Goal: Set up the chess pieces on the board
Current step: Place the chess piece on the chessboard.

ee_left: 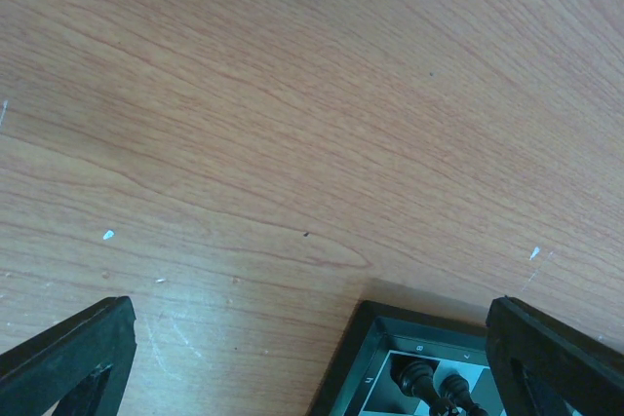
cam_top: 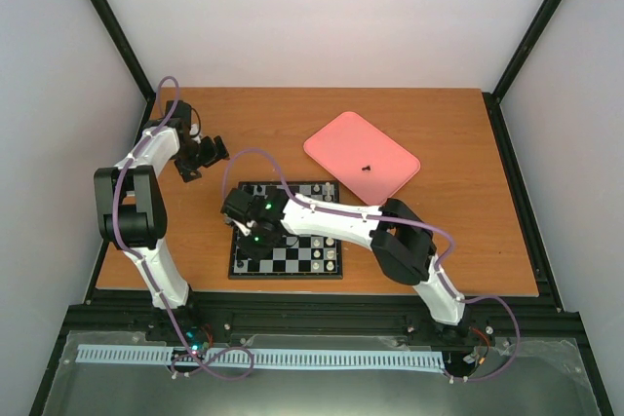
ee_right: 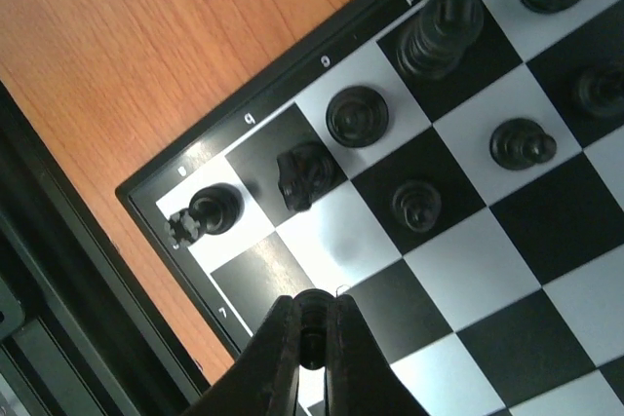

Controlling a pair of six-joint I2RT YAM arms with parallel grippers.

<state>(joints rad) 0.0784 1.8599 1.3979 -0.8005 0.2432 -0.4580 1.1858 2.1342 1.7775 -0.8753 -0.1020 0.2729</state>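
Note:
My right gripper moves over the light square before the black knight next, goes down and lets go of the tiny black pawn [ee_right: 314, 330], since that square is still empty.
The board [cam_top: 292, 262] lies at the table's near middle. My right gripper [cam_top: 246, 229] hovers over its left part. In the right wrist view it [ee_right: 314, 317] is shut on a tiny black pawn [ee_right: 314, 330], held above the squares beside the board's corner [ee_right: 166, 204]. Several black chess pieces stand there: a rook [ee_right: 210, 209], a knight [ee_right: 304, 174], a bishop [ee_right: 358, 116], a tall piece [ee_right: 439, 31] and pawns [ee_right: 416, 204]. My left gripper [cam_top: 198, 158] is open and empty over bare wood left of the board; its view shows the board corner [ee_left: 375, 333] with two black pieces [ee_left: 421, 382].
A pink tray [cam_top: 341, 143] lies at the back right with one small black piece [cam_top: 368, 169] on it. A few light pieces [cam_top: 322, 258] stand on the board's right side. Black frame rails run along the table's edges.

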